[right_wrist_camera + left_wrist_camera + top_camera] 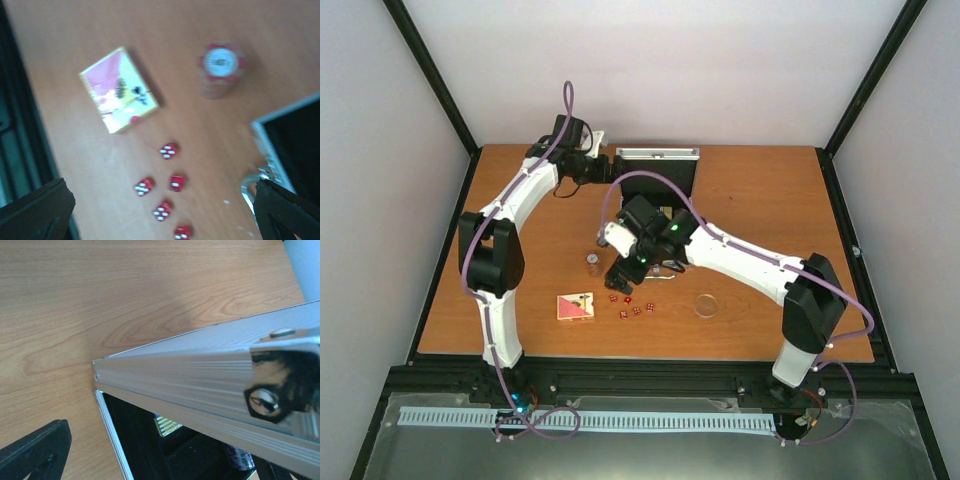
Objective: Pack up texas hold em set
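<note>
I should turn my right gripper while lowering it back toward the card deck [575, 306] [120, 90] and close across the deck's sides, since the deck lies slanted.
The silver aluminium case [660, 172] stands open at the back of the table, lid upright. My left gripper [597, 166] is open at the lid's left end. In the left wrist view the ribbed lid edge [200, 375] crosses close in front, with the black lining [135, 440] and a striped chip stack [167, 425] below it. My right gripper [620, 275] is open and empty above several tiny red dice [628, 307]. In the right wrist view the dice [163, 210] lie between its fingers [35, 212], with a card deck [120, 90] and a red chip stack [220, 67] beyond.
The card deck [574, 306] lies front left, the chip stack [592, 262] just behind it. A clear round disc [706, 305] lies to the right of the dice. A corner of the case [295, 135] shows in the right wrist view. Black frame rails edge the table.
</note>
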Controlling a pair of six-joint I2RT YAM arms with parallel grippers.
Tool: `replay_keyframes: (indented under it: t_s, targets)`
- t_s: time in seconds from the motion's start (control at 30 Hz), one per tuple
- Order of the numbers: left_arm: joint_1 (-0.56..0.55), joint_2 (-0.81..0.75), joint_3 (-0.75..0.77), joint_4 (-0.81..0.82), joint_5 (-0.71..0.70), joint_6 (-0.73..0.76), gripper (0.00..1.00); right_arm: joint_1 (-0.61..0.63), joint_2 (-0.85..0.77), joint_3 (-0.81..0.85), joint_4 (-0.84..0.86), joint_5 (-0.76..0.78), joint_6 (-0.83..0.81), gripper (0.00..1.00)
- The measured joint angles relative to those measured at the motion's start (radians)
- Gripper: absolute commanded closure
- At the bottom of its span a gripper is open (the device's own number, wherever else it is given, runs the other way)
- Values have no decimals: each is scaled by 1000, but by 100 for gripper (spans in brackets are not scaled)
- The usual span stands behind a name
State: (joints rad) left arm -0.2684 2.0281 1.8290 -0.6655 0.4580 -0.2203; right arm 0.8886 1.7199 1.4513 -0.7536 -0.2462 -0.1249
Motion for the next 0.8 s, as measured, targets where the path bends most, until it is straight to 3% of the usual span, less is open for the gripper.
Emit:
replay_keyframes:
  t_s: [0.33, 0.8]
  targets:
    - [0, -2, 11, -30, 43, 2, 0, 158, 192, 133, -53, -63, -129, 2]
    - [0, -24, 14, -33, 58, 16, 0, 177, 365, 230, -58, -87, -248, 3]
